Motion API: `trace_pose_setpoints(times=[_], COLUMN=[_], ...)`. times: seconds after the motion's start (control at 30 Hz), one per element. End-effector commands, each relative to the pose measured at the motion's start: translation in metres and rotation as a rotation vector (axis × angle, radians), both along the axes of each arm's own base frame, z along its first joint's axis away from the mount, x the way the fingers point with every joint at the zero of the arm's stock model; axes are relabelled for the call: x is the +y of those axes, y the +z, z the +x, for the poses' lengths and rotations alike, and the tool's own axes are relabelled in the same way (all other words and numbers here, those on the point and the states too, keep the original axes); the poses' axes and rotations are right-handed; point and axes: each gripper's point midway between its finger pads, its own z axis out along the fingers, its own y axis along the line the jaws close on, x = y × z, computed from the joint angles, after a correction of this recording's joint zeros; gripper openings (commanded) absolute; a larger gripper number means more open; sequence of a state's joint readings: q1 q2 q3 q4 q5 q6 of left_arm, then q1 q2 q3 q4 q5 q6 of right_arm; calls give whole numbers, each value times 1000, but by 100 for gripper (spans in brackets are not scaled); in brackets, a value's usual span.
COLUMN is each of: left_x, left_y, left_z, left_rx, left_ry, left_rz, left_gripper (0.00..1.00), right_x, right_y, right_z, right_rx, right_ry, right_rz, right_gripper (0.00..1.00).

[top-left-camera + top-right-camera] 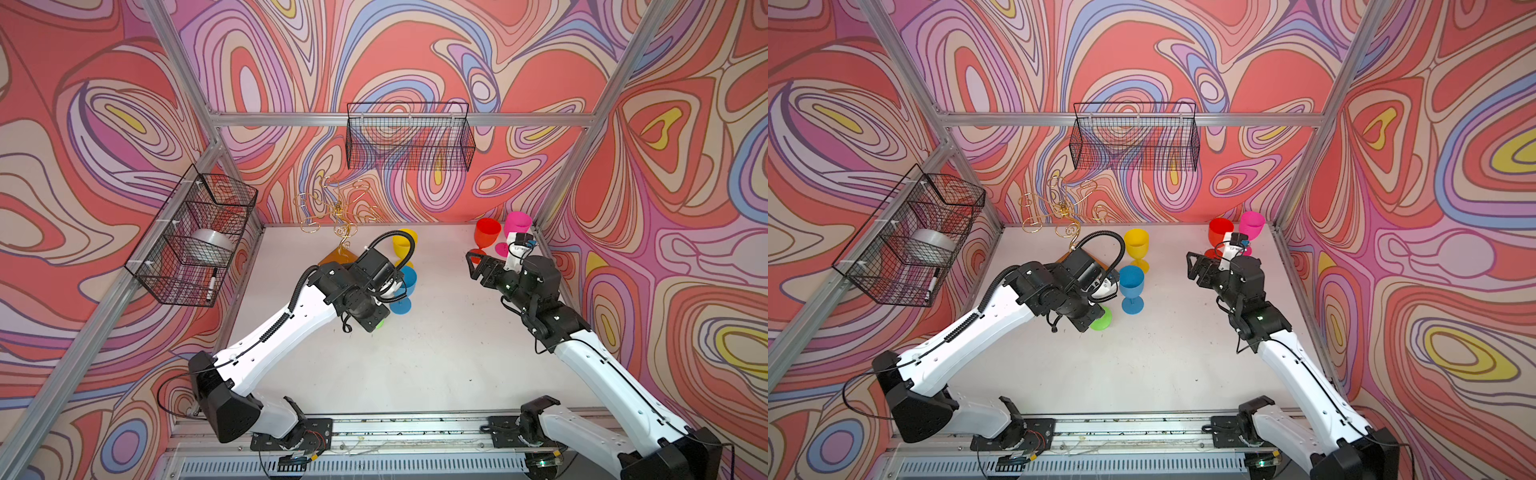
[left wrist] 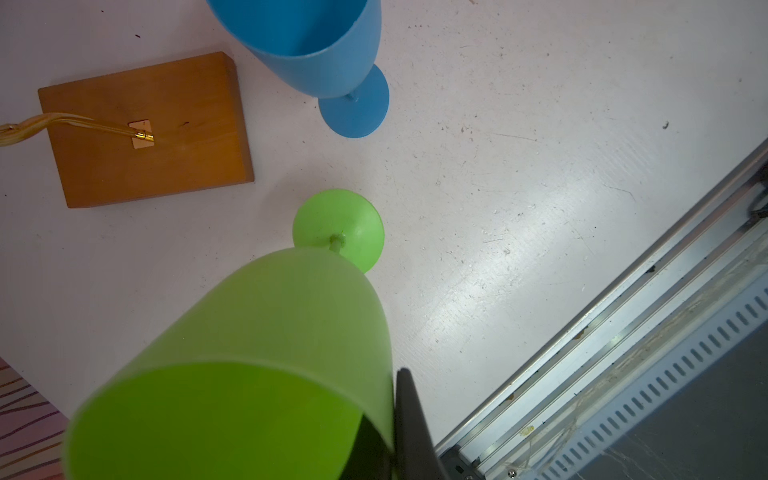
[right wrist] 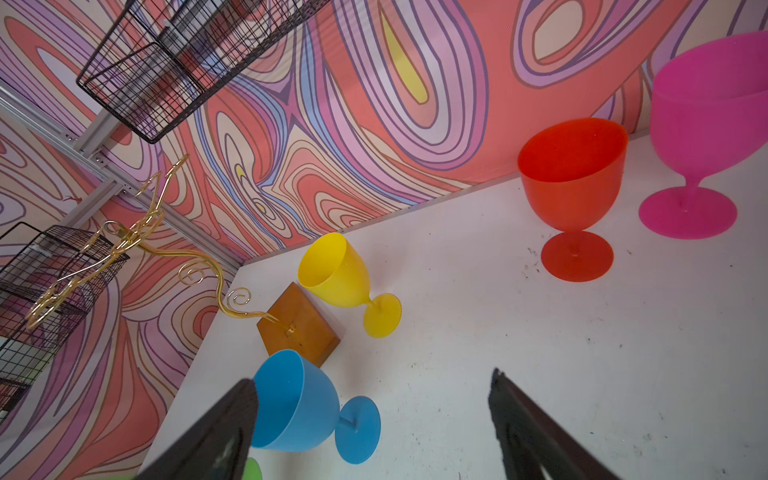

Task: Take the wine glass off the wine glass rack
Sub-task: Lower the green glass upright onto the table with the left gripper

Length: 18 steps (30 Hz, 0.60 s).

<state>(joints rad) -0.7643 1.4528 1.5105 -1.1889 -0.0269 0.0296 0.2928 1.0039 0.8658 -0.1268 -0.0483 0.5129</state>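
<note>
The green glass's foot comes down onto the tabletop (image 1: 1104, 321) (image 2: 345, 222) beside the blue glass next, and my left gripper releases the green glass's rim, since that spot lies below my gripper.
The wine glass rack (image 1: 337, 206) is a gold wire tree on an amber base (image 2: 145, 129) at the back left of the table; nothing hangs from the arms that show. My left gripper (image 2: 392, 424) is shut on the rim of a green wine glass (image 2: 257, 332), one finger outside the bowl and one inside. The glass is upright with its foot (image 1: 1100, 320) in the air above the table, next to the base. My right gripper (image 3: 374, 380) stands open and empty above the table, apart from the rack (image 3: 124, 237).
A blue glass (image 1: 1131, 286) and a yellow glass (image 1: 1136, 245) stand right beside the left gripper. Red (image 1: 486, 235) and pink (image 1: 517, 222) glasses stand in the back right corner. Black wire baskets hang on the back wall (image 1: 409, 137) and the left wall (image 1: 195, 237).
</note>
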Motion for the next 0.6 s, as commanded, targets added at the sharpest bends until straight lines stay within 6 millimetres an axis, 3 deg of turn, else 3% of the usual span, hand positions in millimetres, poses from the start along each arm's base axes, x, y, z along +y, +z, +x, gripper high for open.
trace_pose_setpoints(times=[0.0,0.57], left_x=[2,-20], left_y=[-1,-28], left_z=[5,40], left_rx=[14,47], left_ry=[1,3], left_rz=[20,65], left_gripper=[0,0], right_x=[-6,-11], right_y=[3,-4], right_z=[-4,-8], right_rx=[-12,3], right_ry=[-11,-17], right_rz=[-18,-33], right_gripper=[92,92])
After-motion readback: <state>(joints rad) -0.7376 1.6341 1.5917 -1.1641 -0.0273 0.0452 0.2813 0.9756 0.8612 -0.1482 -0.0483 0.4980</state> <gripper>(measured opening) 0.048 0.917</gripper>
